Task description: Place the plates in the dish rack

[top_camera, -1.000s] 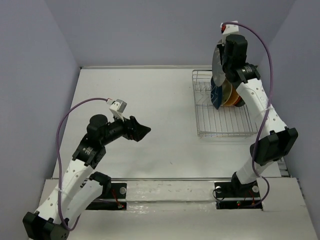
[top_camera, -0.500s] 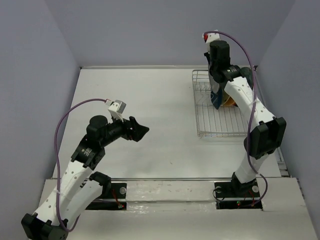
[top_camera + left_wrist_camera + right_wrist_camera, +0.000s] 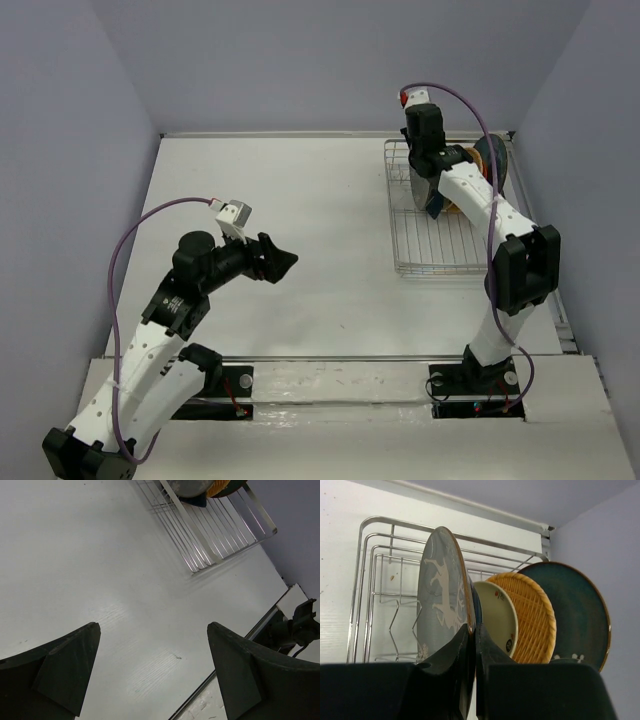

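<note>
My right gripper will next lower the dark grey plate into the rack's wires beside the other plates and release its rim, since it's already upright above them.
The dark grey plate with a white deer [image 3: 442, 595] stands upright at the front of a row of plates over the dish rack [image 3: 370, 580]. My right gripper [image 3: 472, 630] is shut on its near rim. Behind it stand a small cream plate [image 3: 497, 617], a tan wicker plate [image 3: 532, 615] and a dark teal plate [image 3: 575, 615]. From above, the right gripper [image 3: 428, 178] reaches over the rack's [image 3: 440, 255] far end, holding the grey plate [image 3: 413, 184], with the teal plate [image 3: 493, 160] at the right. My left gripper [image 3: 285, 260] hangs open over bare table, holding nothing.
The left wrist view has the left gripper [image 3: 152, 626] spread wide above the white table, with the rack's near corner [image 3: 215, 535] at the top right. Grey walls enclose the table on the far side and both flanks. The table's front edge strip [image 3: 330, 360] runs near the arm bases.
My right arm has swung left and down, bringing the deer plate from high above the rack into the row of plates. The teal plate now shows. The left arm has not moved.
</note>
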